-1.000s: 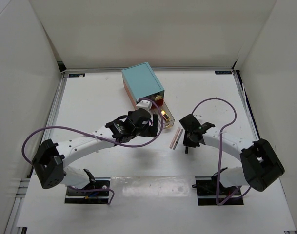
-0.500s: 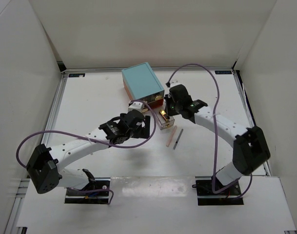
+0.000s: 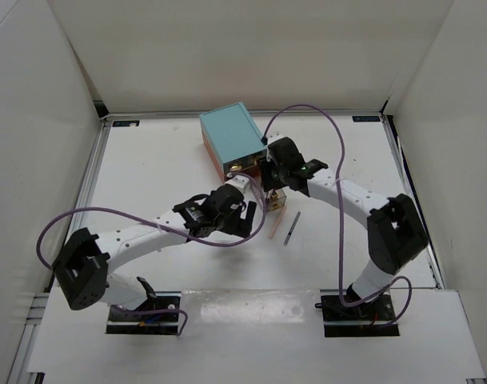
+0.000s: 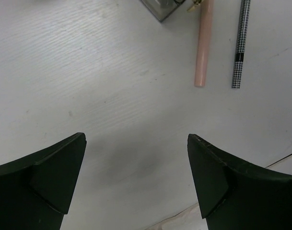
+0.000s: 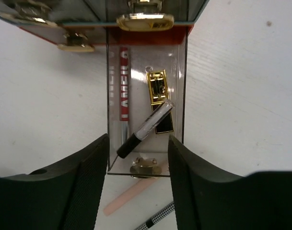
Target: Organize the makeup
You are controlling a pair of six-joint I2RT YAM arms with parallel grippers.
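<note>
Next, my left gripper should lower to the right in the top view onto the pink stick's near end (image 3: 273, 232) (image 4: 201, 73), because its far end lies by the drawer's handle.
A clear drawer (image 5: 181, 81) stands pulled out of the teal box (image 3: 233, 138). In it lie a red-and-silver tube (image 5: 123, 91), a gold lipstick (image 5: 157, 87) and a clear tube with a black cap (image 5: 146, 126), which rests diagonally. My right gripper (image 5: 138, 143) hovers over the drawer's front end, open, with nothing between its fingers (image 5: 86, 184). A pink stick (image 4: 203, 48) and a black checkered stick (image 4: 240, 43) lie side by side on the table just in front of the drawer. My left gripper (image 4: 136, 143) hangs open over bare table, left of the sticks.
The drawer's gold handle (image 5: 146, 167) faces the pink stick (image 3: 273, 226). Three more gold handles (image 5: 145, 21) show on the box front. White walls enclose the table on three sides. A purple cable (image 3: 307, 112) arcs over the right arm.
My right arm swung from beside the sticks to above the open drawer and its jaws opened; the clear tube now lies in the drawer. The left arm shifted slightly.
</note>
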